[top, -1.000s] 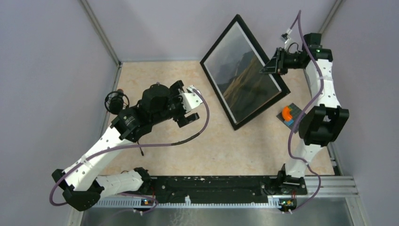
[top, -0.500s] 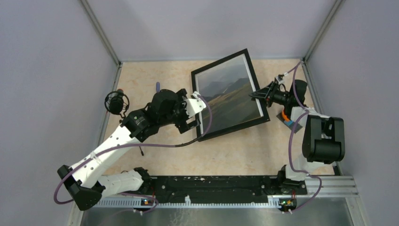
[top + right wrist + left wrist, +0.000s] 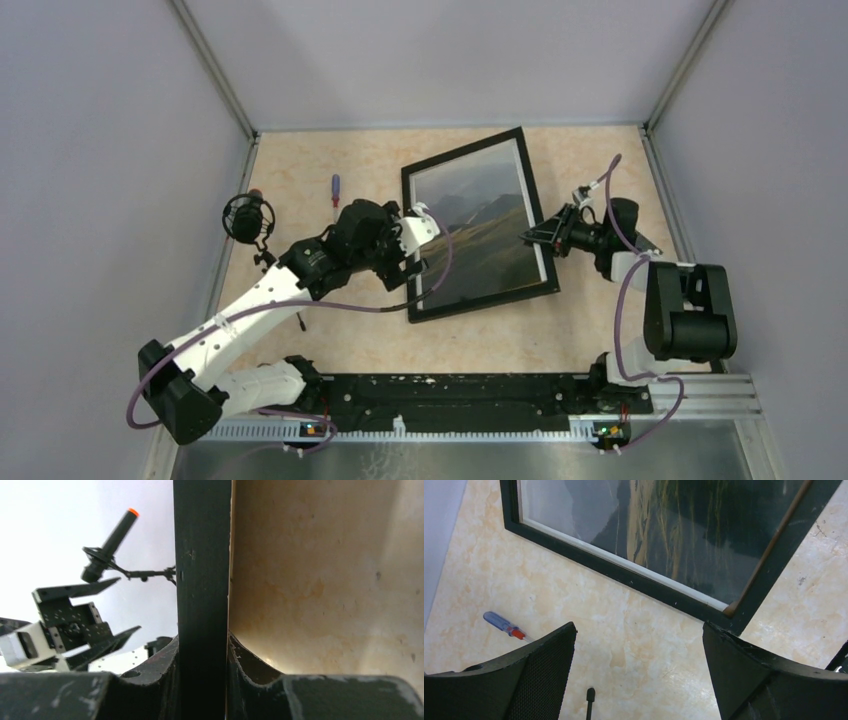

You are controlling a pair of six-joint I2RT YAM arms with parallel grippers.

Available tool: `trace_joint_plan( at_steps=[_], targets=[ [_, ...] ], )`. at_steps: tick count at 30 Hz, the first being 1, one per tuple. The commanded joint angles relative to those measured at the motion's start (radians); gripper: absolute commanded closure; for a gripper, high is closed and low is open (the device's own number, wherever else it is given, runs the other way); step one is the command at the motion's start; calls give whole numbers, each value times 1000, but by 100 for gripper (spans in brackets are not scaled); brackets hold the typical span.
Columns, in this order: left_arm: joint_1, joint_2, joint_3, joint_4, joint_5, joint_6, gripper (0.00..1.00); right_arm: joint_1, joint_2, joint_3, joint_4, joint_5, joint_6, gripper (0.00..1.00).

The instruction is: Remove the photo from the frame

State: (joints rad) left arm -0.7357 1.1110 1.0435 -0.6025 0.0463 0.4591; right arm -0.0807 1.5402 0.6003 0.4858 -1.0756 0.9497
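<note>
The frame's gripped edge stands raised above the table, so that edge comes down onto the table next, and my right gripper opens there.
The frame (image 3: 462, 151), black-bordered with its glass front facing up, lies slanted across the middle of the table. The photo (image 3: 478, 232) of grey mountains and brown-green hills sits inside it behind the glass, and also shows in the left wrist view (image 3: 659, 525). My right gripper (image 3: 538, 237) is shut on the frame's right edge, a black bar (image 3: 202, 580) between its jaws (image 3: 202, 680). My left gripper (image 3: 410, 262) is open and empty beside the frame's left edge. In its own view (image 3: 639, 665), the frame's corner (image 3: 736, 622) sits just at its right finger (image 3: 749, 670).
A blue-and-red screwdriver (image 3: 335, 188) lies on the table left of the frame, and also shows in the left wrist view (image 3: 504, 625). A black microphone-like device on a stand (image 3: 247, 215) is at the left wall. Grey walls close in the table on three sides.
My right gripper has lowered the frame from a steep tilt to nearly flat and brought it left and nearer. My left arm has moved right, up to the frame's left edge.
</note>
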Motion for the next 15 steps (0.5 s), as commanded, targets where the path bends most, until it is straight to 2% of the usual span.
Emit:
trace_joint_plan(
  at_steps=[1, 7, 15],
  targets=[
    [21, 17, -49, 106, 31, -43, 1, 41, -100, -69, -106, 72, -142, 100],
    [28, 84, -72, 159, 43, -55, 1, 53, -162, -141, -174, 201, -181, 100],
    [31, 137, -81, 217, 71, -75, 1, 54, -34, -75, -294, 237, -289, 100]
  ],
)
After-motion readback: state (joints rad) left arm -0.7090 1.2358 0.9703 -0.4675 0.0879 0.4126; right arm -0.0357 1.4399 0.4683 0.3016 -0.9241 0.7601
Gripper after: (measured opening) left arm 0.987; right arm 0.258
